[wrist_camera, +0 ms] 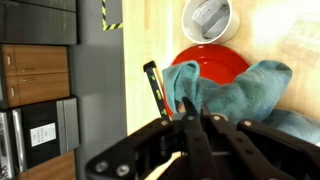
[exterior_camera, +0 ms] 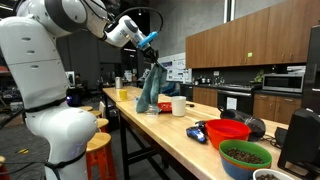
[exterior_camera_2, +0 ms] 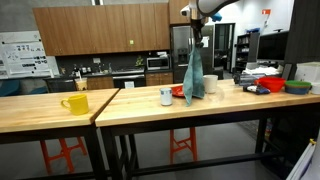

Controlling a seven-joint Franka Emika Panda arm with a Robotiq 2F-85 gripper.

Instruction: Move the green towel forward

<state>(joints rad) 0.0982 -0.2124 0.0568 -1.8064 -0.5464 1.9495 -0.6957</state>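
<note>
My gripper should move down toward the large white container and let go of the towel [exterior_camera: 151,88] there, because the towel's long drape still hangs from high above the wooden table.
The green towel [exterior_camera: 151,88] hangs from my gripper [exterior_camera: 153,49], its lower end at or just above the wooden table [exterior_camera: 165,135]. In an exterior view it hangs as a long teal drape [exterior_camera_2: 192,78] below the gripper [exterior_camera_2: 197,34]. In the wrist view my gripper [wrist_camera: 197,108] is shut on the towel [wrist_camera: 240,90], which bunches beyond the fingertips over a red plate [wrist_camera: 210,62].
A white mug [exterior_camera_2: 166,97], a red plate [exterior_camera_2: 179,91] and a yellow mug [exterior_camera_2: 77,104] stand on the table [exterior_camera_2: 150,108]. At one end are a red bowl [exterior_camera: 228,131], a green bowl [exterior_camera: 245,156] and a blue object [exterior_camera: 197,132]. Orange stools [exterior_camera: 98,152] stand beside it.
</note>
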